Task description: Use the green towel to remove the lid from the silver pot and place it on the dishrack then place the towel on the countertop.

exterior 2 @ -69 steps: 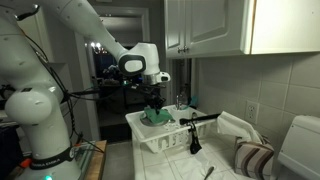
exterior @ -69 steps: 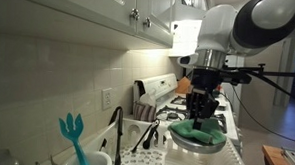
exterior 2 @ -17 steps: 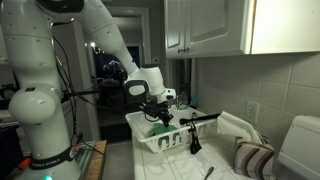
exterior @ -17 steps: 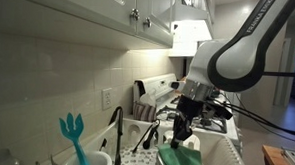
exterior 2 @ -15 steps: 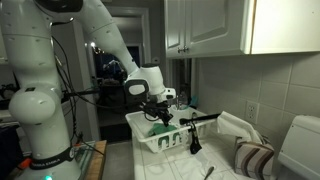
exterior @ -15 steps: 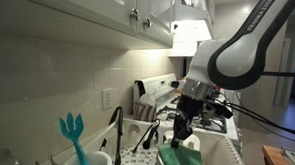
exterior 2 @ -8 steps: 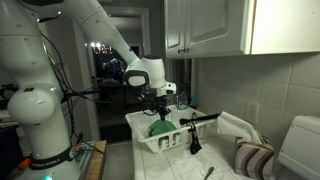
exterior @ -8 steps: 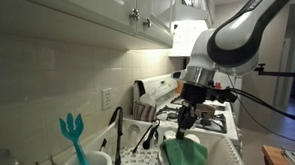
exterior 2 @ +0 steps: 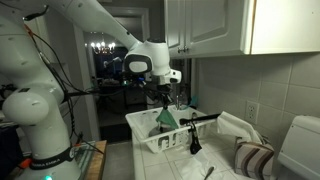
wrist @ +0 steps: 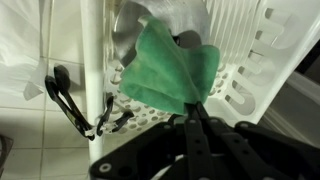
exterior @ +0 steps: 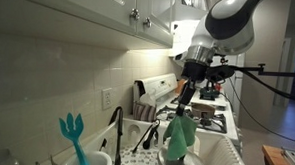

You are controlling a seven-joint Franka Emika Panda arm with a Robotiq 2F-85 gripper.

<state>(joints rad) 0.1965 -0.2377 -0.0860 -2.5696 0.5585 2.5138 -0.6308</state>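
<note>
The gripper carries the green towel off the dishrack (exterior: 212, 155) toward the stove next, over the tiled countertop where the white napkin lies to release it, since the lid already lies in the rack.
My gripper (exterior: 185, 99) is shut on the green towel (exterior: 180, 137) and holds it hanging above the white dishrack (exterior: 212, 155). The towel also shows in an exterior view (exterior 2: 165, 118) and in the wrist view (wrist: 172, 72), pinched at its top by the shut jaws (wrist: 196, 110). The pot lid (wrist: 128, 30) lies in the dishrack (wrist: 250, 60) under the towel, its metal rim showing at the towel's upper left in the wrist view. A metal pot sits on the stove; the stove (exterior: 208, 113) stands behind the rack.
A black-handled utensil (wrist: 72, 100) lies at the rack's edge. A teal utensil (exterior: 72, 134) in a holder and a striped tissue box (exterior 2: 255, 158) are on the counter. Cabinets hang overhead.
My gripper has risen from the dishrack, lifting the green towel off the lid; the towel now hangs free above the rack.
</note>
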